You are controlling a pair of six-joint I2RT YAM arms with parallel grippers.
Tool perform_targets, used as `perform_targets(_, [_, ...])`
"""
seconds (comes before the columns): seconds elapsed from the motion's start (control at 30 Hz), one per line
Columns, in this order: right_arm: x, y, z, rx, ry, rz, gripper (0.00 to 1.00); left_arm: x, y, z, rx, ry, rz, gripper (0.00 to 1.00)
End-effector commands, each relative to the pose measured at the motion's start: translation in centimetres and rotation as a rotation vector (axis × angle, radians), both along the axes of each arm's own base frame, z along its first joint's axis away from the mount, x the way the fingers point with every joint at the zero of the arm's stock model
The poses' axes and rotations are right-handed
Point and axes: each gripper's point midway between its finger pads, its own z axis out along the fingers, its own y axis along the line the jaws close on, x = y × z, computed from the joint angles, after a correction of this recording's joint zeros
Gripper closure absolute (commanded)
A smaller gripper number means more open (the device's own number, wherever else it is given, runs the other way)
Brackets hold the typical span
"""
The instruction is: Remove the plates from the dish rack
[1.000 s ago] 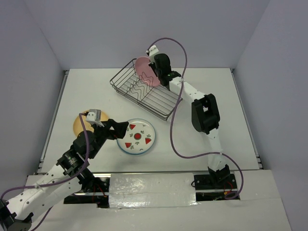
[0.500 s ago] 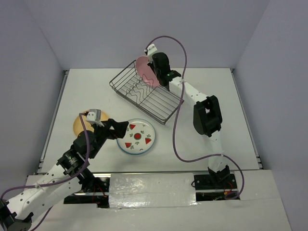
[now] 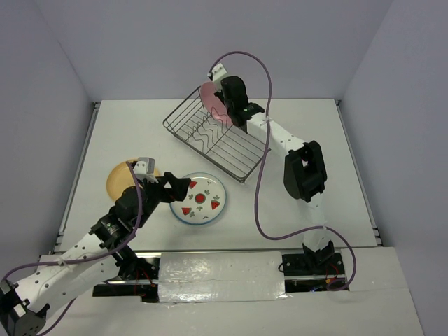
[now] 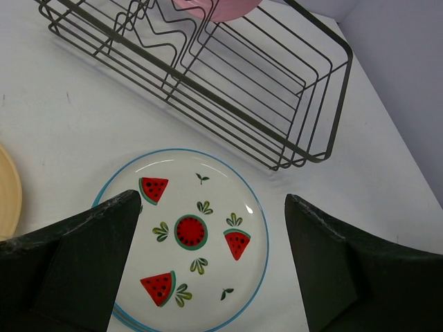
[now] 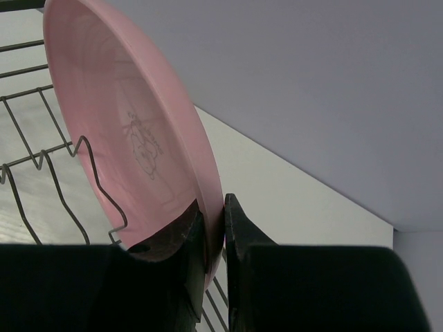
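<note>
The pink plate is still standing in the wavy divider, so I will move my right gripper up first, then back and down onto the tan-orange plate to let go.
The dark wire dish rack stands at the back centre of the table. A pink plate stands on edge at its far end, and my right gripper is shut on its rim; the right wrist view shows the plate pinched between both fingers above the wavy divider. A white plate with watermelon prints lies flat on the table, with a second rim showing under it. A tan-orange plate lies to its left. My left gripper is open just above the printed plate.
The rack shows in the left wrist view, otherwise without plates, close beyond the printed plate. A purple cable loops over the right arm. Grey walls close the back and sides.
My right gripper has shifted the pink plate slightly, still in the rack, and the rack has moved a little with it. My left arm has moved out slightly over the printed plate.
</note>
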Motion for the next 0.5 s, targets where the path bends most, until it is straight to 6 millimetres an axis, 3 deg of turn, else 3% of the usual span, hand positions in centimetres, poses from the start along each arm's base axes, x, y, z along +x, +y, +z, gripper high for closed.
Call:
perform_targets(0.0, [0.0, -0.2, 13.6, 0.161, -0.339, -0.018, 1.00, 0.2, -0.5, 2.5, -0.055, -0.071, -0.017, 0.03])
perform_targets(0.3, [0.4, 0.9, 11.6, 0.086, -0.364, -0.006, 1.00, 0.0, -0.7, 2.7, -0.058, -0.076, -0.032, 0.03])
perform_targets(0.47, [1.7, 1.2, 9.5, 0.068, -0.319, -0.014, 1.00, -0.1, -0.9, 2.7, -0.062, -0.072, -0.043, 0.03])
